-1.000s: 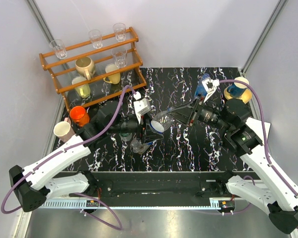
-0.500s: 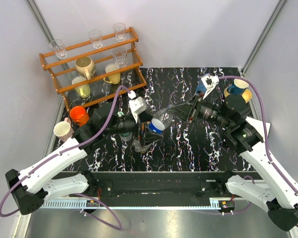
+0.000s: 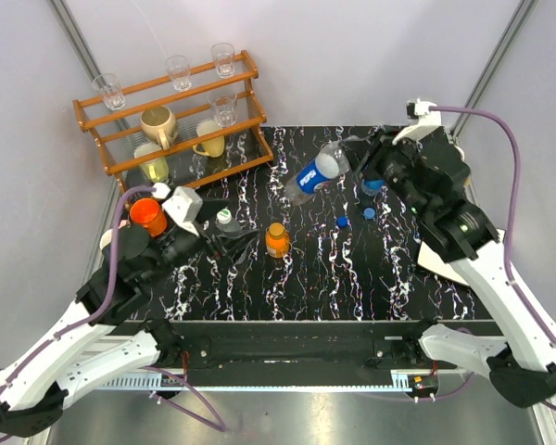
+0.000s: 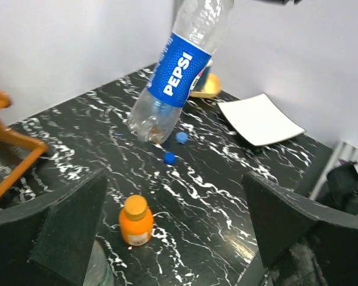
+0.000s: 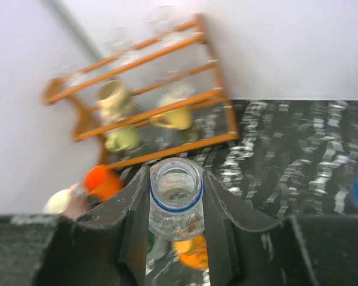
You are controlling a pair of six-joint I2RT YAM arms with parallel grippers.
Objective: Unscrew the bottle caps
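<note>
My right gripper should first turn the clear bottle upright and lower it, to get it onto the empty table just beyond the loose blue caps.
My right gripper (image 3: 348, 159) is shut on the neck of the clear bottle with the blue-red label (image 3: 313, 176) and holds it tilted in the air over the back of the table. Its mouth (image 5: 175, 180) is bare, with no cap, between the fingers (image 5: 134, 208). Two loose blue caps (image 3: 342, 222) (image 3: 369, 213) lie on the table under it. The squat orange bottle (image 3: 277, 239) (image 4: 135, 221) stands capped in the middle. My left gripper (image 3: 233, 243) (image 4: 173, 238) is open and empty to its left. A clear bottle with a pale cap (image 3: 224, 219) stands beside the left gripper.
A wooden rack (image 3: 171, 120) with glasses and mugs fills the back left. An orange cup (image 3: 148, 215) stands by my left arm. A white plate (image 4: 259, 119) lies at the right. Something blue (image 3: 372, 185) shows partly under my right arm.
My left gripper has opened and drawn back to the left. The right gripper has carried the blue-red bottle up and toward the back right. The orange bottle now stands uncovered.
</note>
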